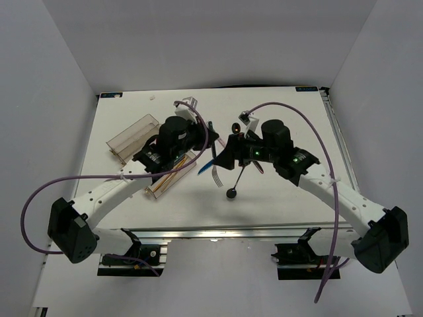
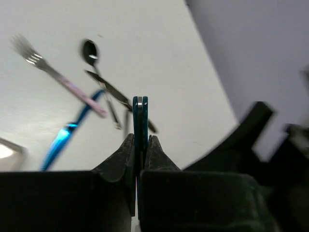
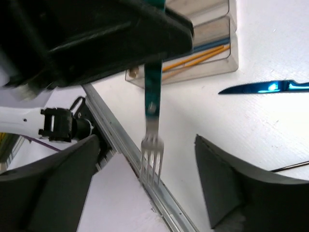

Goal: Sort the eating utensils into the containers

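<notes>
The container's section beside the orange sticks is below my left gripper, to its left in the top view, so I will next lower my left gripper over that section to let go of the fork.
My left gripper is shut on a fork with a teal handle and holds it above the table. In the right wrist view that fork hangs tines down between the spread fingers of my right gripper, which is open and empty. My right gripper faces the left one closely. The clear organiser tray lies under the left arm, with orange sticks in one compartment. On the table lie a pink-handled fork, a black spoon, a blue knife and a dark knife.
The black spoon and the blue knife lie between the arms in the top view. The metal rail runs along the table's front edge. White walls enclose the table on three sides.
</notes>
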